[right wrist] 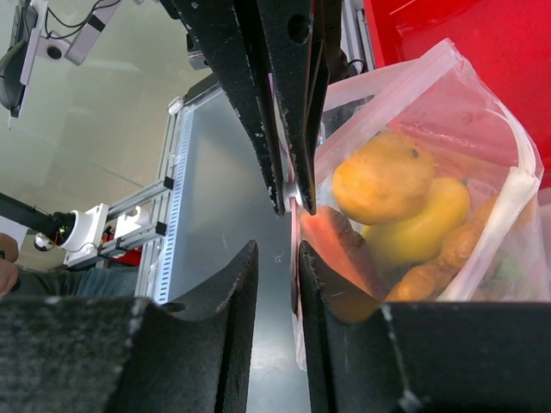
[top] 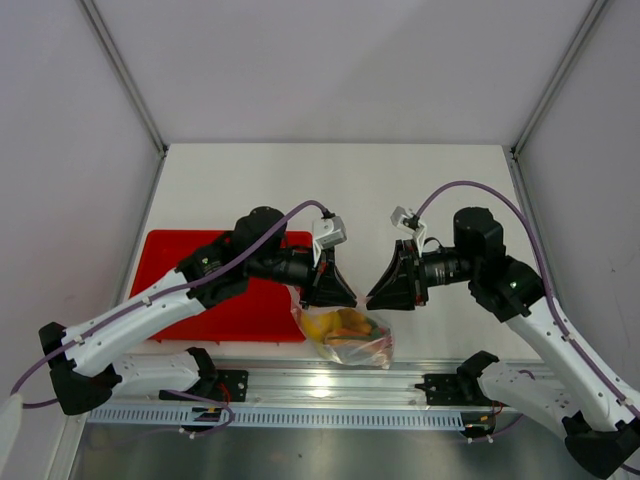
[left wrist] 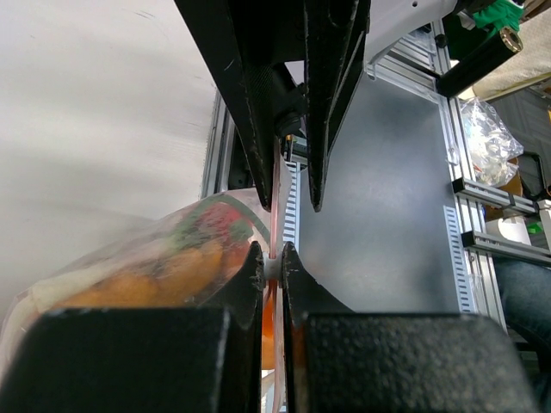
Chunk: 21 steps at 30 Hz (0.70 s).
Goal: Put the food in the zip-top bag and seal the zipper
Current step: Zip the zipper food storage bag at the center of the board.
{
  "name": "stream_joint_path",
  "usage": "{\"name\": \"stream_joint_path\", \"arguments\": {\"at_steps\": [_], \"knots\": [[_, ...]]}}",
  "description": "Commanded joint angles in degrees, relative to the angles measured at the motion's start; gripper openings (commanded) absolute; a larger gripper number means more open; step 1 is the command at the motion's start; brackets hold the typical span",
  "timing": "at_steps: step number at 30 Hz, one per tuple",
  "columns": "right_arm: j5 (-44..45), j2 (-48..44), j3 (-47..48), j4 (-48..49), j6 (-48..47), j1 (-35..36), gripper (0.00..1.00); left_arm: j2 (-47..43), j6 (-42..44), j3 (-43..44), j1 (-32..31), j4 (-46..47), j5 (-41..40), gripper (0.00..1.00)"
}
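My left gripper should draw the slider left in the top view to the bag's tray-side corner [top: 295, 294], where part of the zipper still runs, and release.
The zip-top bag [top: 350, 335] hangs between my two grippers over the table's front edge. It holds the food [right wrist: 383, 176]: an orange piece, a yellow lemon [right wrist: 426, 228], and red and green bits [left wrist: 207, 225]. My left gripper [top: 346, 294] is shut on the zipper [left wrist: 277, 215], pinching a small white slider [left wrist: 273, 268] on the pink-red strip. My right gripper [top: 376, 298] faces it tip to tip and is slightly open. The strip [right wrist: 294, 241] runs through its gap and lies against one finger [right wrist: 320, 284]. The left gripper [right wrist: 291, 194] shows just beyond.
A red tray [top: 200, 290] lies at the left under the left arm. An aluminium rail [top: 330, 385] and a grey metal plate [left wrist: 387, 198] run along the front edge below the bag. White enclosure walls stand at both sides.
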Motion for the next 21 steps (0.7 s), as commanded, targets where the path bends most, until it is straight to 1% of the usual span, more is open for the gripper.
{"name": "stream_joint_path", "arguments": {"at_steps": [1, 5, 6, 8, 9, 10, 12, 15, 20, 21], "knots": [[0.1, 0.3, -0.2, 2.7, 0.5, 0.4, 0.28, -0.4, -0.2, 3.0, -0.2, 3.3, 1.4, 0.00], [1.0, 0.3, -0.4, 3.0, 0.9, 0.6, 0.25, -0.2, -0.4, 3.2, -0.2, 3.6, 1.5, 0.01], [1.5, 0.3, -0.5, 3.3, 1.1, 0.6, 0.20, -0.1, -0.4, 3.1, -0.2, 3.7, 1.6, 0.01], [1.9, 0.4, -0.7, 3.7, 1.8, 0.7, 0.14, -0.1, -0.5, 3.1, -0.2, 3.8, 1.8, 0.00], [2.1, 0.5, -0.7, 4.0, 2.0, 0.9, 0.06, -0.1, -0.5, 3.0, -0.2, 3.9, 1.8, 0.01], [2.1, 0.7, -0.7, 3.9, 2.0, 1.0, 0.04, -0.1, -0.6, 3.1, -0.2, 3.9, 1.8, 0.01], [2.1, 1.0, -0.7, 3.4, 1.4, 1.2, 0.02, -0.1, -0.6, 3.1, -0.2, 3.9, 1.9, 0.01], [1.6, 1.2, -1.1, 3.5, 1.4, 1.2, 0.06, 0.0, -0.6, 3.2, -0.2, 3.9, 2.0, 0.01], [1.5, 1.5, -1.2, 3.2, 1.1, 1.6, 0.07, 0.2, -0.7, 3.4, -0.2, 3.9, 2.1, 0.01], [2.1, 1.5, -1.1, 2.9, 0.6, 1.8, 0.00, 0.3, -0.7, 3.4, -0.2, 3.9, 2.0, 0.01]]}}
